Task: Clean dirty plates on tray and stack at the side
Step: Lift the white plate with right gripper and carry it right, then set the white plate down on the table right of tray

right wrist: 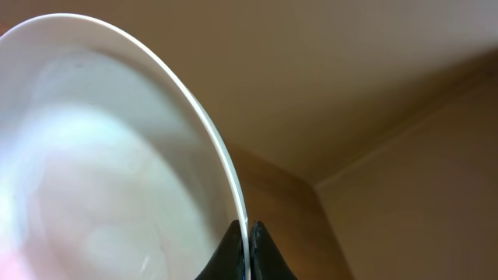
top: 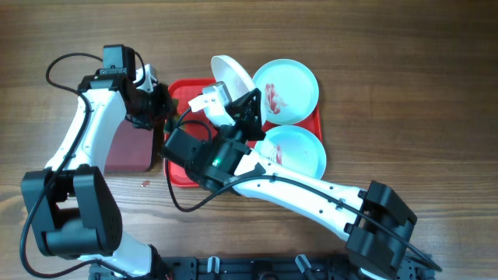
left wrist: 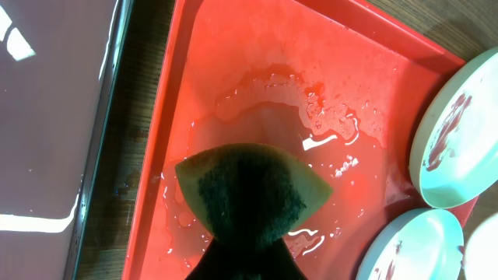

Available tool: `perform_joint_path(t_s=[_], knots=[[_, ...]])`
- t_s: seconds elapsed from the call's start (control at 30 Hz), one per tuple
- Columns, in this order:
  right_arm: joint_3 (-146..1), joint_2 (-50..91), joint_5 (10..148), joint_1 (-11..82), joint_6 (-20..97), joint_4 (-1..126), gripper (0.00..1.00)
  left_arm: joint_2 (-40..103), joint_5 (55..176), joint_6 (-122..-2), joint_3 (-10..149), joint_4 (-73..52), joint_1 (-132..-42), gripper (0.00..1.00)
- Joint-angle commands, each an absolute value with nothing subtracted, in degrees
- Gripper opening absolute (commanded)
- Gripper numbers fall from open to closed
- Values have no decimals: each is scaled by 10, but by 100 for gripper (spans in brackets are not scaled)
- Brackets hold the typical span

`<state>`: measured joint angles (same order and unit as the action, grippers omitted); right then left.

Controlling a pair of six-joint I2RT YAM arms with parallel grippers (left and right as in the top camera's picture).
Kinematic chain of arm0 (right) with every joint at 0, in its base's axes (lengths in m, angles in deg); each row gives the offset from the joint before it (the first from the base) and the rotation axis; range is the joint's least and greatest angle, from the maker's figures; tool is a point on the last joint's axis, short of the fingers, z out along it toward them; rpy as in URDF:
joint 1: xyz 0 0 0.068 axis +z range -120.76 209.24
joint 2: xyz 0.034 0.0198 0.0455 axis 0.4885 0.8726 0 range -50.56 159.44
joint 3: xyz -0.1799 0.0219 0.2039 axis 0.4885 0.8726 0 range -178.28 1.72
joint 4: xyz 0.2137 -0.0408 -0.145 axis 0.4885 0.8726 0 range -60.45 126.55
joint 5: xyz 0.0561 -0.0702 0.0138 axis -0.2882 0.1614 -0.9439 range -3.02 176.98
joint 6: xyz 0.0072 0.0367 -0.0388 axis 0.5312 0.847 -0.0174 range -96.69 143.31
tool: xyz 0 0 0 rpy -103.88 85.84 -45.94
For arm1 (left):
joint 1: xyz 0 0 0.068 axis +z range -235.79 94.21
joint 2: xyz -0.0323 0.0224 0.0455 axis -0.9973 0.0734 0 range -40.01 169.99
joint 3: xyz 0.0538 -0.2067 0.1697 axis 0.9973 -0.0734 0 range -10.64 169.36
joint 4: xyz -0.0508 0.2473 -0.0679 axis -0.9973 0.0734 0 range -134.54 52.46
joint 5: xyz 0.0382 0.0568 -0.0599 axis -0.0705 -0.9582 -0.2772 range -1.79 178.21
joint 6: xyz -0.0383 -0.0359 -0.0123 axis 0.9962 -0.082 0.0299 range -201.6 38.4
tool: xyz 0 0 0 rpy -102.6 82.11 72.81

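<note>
I will turn the white plate in my right gripper level next, then bring it down beside the red tray, where the wooden table lies bare point(top: 376, 127).
The red tray point(top: 180, 92) lies at table centre, wet inside point(left wrist: 257, 101). Two light blue plates sit at its right end: the far one point(top: 288, 92) has red smears, the near one point(top: 299, 152) too; both show in the left wrist view point(left wrist: 459, 132) point(left wrist: 412, 249). My right gripper point(top: 240, 103) is shut on the rim of the white plate point(top: 232, 76), holding it tilted on edge above the tray; the plate fills the left half of the right wrist view point(right wrist: 101, 163), rim between the fingers point(right wrist: 247, 237). My left gripper point(top: 159, 105) is shut on a green-yellow sponge point(left wrist: 249, 190) above the tray's left part.
A dark maroon tray point(top: 128, 148) with black rim lies left of the red tray, also in the left wrist view point(left wrist: 47, 117). Bare wooden table point(top: 405, 70) surrounds them. The right arm reaches over the red tray's front edge.
</note>
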<state>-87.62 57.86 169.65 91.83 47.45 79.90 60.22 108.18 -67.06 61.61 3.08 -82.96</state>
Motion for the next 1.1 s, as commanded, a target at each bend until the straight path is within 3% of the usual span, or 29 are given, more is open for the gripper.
perform_joint_path(t_s=[0.0, 0.13, 0.27, 0.4, 0.57, 0.8, 0.97, 1.07], knots=[[-879, 569, 1621, 920, 475, 797, 5, 601, 1079, -661, 612, 31, -831, 4], [-878, 569, 1449, 916, 462, 808, 4, 601, 1079, -661, 612, 31, -831, 4], [-879, 564, 1514, 869, 465, 828, 4, 601, 1079, -661, 612, 31, -831, 4], [-877, 563, 1255, 831, 473, 834, 4, 601, 1079, -661, 612, 31, -831, 4], [-877, 536, 1091, 753, 473, 829, 4, 601, 1079, -661, 612, 31, -831, 4], [-876, 450, 762, 413, 391, 857, 4, 601, 1079, -661, 612, 31, -831, 4], [-833, 451, 727, 197, 392, 861, 4, 601, 1079, -661, 612, 31, -831, 4], [-761, 451, 729, 120, 448, 804, 4, 601, 1079, -661, 612, 31, -831, 4]])
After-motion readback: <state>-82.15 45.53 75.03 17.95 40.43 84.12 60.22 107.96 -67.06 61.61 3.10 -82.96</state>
